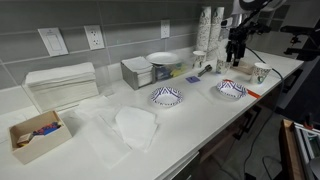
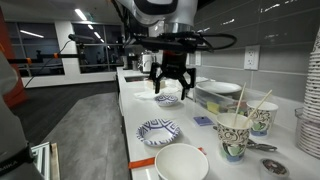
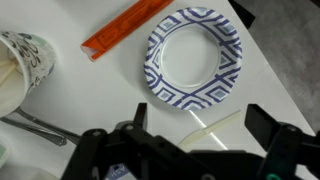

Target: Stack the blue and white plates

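My open gripper moves down and eases to the left in the wrist view onto the bowl's near patterned rim next, since that rim lies below.
Two small blue and white bowls lie apart on the white counter. One bowl lies by the cups, with an orange strip beside it. The other bowl lies further along the counter. My gripper hangs open and empty well above the counter, over the bowl by the cups. In the wrist view that bowl lies just ahead of the fingertips.
Paper cups, one with stir sticks in it, stand near that bowl. A white plastic utensil lies under the gripper. A larger plain white plate sits on a container at the back. Napkins lie further along.
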{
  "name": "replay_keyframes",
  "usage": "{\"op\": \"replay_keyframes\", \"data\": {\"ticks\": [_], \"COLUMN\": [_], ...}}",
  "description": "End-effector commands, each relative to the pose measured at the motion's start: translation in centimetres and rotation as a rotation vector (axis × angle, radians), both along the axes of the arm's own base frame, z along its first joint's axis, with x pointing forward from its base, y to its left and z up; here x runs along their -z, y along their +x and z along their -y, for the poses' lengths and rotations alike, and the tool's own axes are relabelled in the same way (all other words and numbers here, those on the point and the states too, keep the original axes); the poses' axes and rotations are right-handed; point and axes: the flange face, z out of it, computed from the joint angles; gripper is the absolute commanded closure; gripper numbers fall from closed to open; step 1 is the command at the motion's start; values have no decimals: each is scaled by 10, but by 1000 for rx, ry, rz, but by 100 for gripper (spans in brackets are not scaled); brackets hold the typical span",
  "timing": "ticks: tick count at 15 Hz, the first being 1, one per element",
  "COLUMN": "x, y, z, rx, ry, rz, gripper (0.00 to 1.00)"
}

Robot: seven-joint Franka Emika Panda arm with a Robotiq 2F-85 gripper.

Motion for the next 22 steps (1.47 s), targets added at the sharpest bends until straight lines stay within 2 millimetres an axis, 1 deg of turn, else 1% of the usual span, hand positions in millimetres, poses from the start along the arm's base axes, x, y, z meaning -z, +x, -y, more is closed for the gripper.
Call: {"op": "replay_keyframes", "data": {"ticks": [1, 7, 11, 12, 15, 16, 17, 20, 22], "x": [42, 94, 118, 122, 132, 135, 137, 143, 142], "y": [5, 10, 12, 12, 11, 10, 10, 10, 10], "z": [7, 12, 13, 13, 13, 13, 14, 15, 16], "rx": [-48, -113, -130, -132, -139, -143, -147, -147, -146], "ry": [8, 7, -3, -7, -3, -8, -13, -12, -14], "rz": [16, 25, 17, 12, -7, -11, -11, -17, -15], "gripper": [0, 0, 0, 18, 42, 51, 58, 81, 95]}}
